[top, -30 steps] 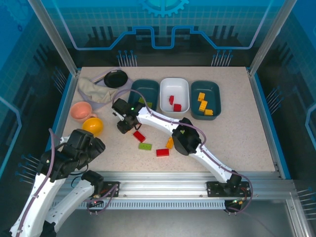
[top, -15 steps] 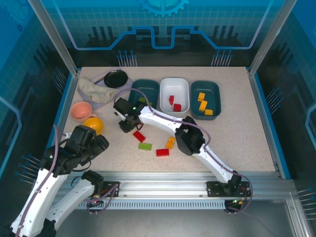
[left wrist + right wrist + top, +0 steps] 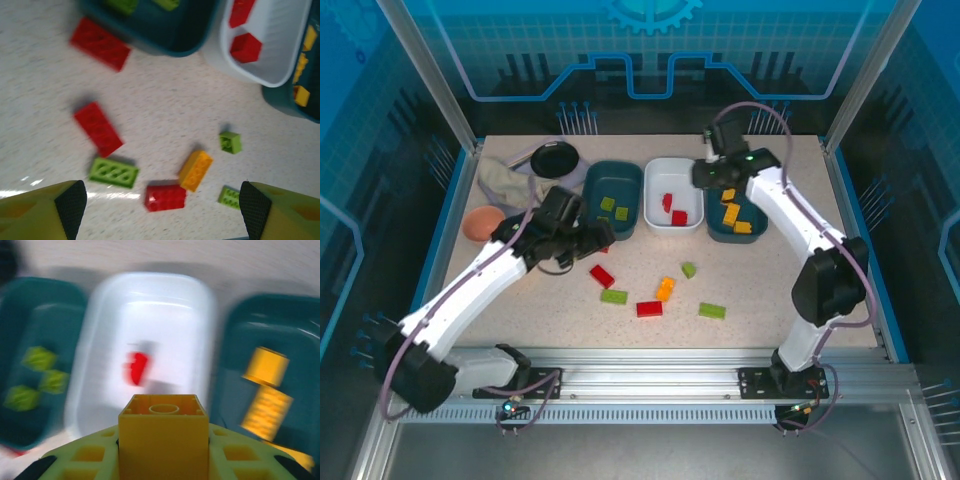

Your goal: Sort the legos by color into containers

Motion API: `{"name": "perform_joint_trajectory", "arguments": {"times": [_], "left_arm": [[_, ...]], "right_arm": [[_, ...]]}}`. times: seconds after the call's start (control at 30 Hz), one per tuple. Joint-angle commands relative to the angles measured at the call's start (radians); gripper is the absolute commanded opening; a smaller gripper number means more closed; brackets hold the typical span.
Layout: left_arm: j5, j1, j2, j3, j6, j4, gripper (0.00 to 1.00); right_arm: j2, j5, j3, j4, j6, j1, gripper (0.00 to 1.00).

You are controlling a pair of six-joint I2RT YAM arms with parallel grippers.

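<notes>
My right gripper moves away from the white tub (image 3: 675, 162) next and lowers over the bare bottom of the tub beside the yellow legos, since its brick shares their color.
Three tubs stand in a row at the back: a teal tub (image 3: 615, 166) with green legos, a white tub (image 3: 675, 162) with red ones, and a teal tub (image 3: 761, 200) with yellow ones. My right gripper (image 3: 713, 178) hovers over the gap between the white and right tubs, shut on a yellow brick (image 3: 163, 435). My left gripper (image 3: 588, 240) is open and high beside the left tub. Below it lie a red brick (image 3: 98, 128), a green brick (image 3: 114, 172), a second red brick (image 3: 165, 196), an orange brick (image 3: 195, 170) and two more green bricks (image 3: 230, 142).
A black dish (image 3: 553, 158), a beige cloth (image 3: 503, 184) and a pink bowl (image 3: 483, 222) sit at the back left. Another red brick (image 3: 100, 43) lies against the left tub's wall (image 3: 165, 47). Bare table lies right of the loose bricks.
The left arm has swung out from the near left corner to the left tub. The right arm has left the loose bricks and risen over the tubs with a yellow brick.
</notes>
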State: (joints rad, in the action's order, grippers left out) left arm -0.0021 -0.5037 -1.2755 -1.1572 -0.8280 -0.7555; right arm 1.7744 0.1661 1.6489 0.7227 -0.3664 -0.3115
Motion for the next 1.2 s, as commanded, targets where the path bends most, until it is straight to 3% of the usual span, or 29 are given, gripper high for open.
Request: {"name": "perform_joint_trajectory", "arguments": {"times": [0.0,0.17,0.33,0.63,0.9,1.03,1.17], "left_arm": [[0.059,-0.031,-0.11,-0.103,0.033,0.124,0.84],[0.107,-0.051,-0.258,-0.204,0.014,0.202,0.84],[0.126,-0.071,-0.38,-0.306,0.029,0.204,0.83],[0.155,-0.1,-0.494,-0.385,0.072,0.157,0.82],[0.185,-0.138,-0.554,-0.419,0.092,0.104,0.79],[0.181,-0.173,-0.614,-0.473,0.091,0.045,0.78],[0.175,-0.201,-0.691,-0.529,0.024,-0.032,0.78]], "right_arm": [[0.084,0.054,0.008,0.075,0.012,0.087,0.25],[0.281,0.102,0.172,0.133,0.02,0.189,0.25],[0.454,0.116,0.35,0.213,0.011,0.21,0.26],[0.546,0.146,0.42,0.262,-0.011,0.215,0.38],[0.452,0.134,0.412,0.254,-0.001,0.194,0.61],[0.332,0.117,0.387,0.24,-0.009,0.163,0.63],[0.093,0.082,0.195,0.129,0.01,0.098,0.62]]}}
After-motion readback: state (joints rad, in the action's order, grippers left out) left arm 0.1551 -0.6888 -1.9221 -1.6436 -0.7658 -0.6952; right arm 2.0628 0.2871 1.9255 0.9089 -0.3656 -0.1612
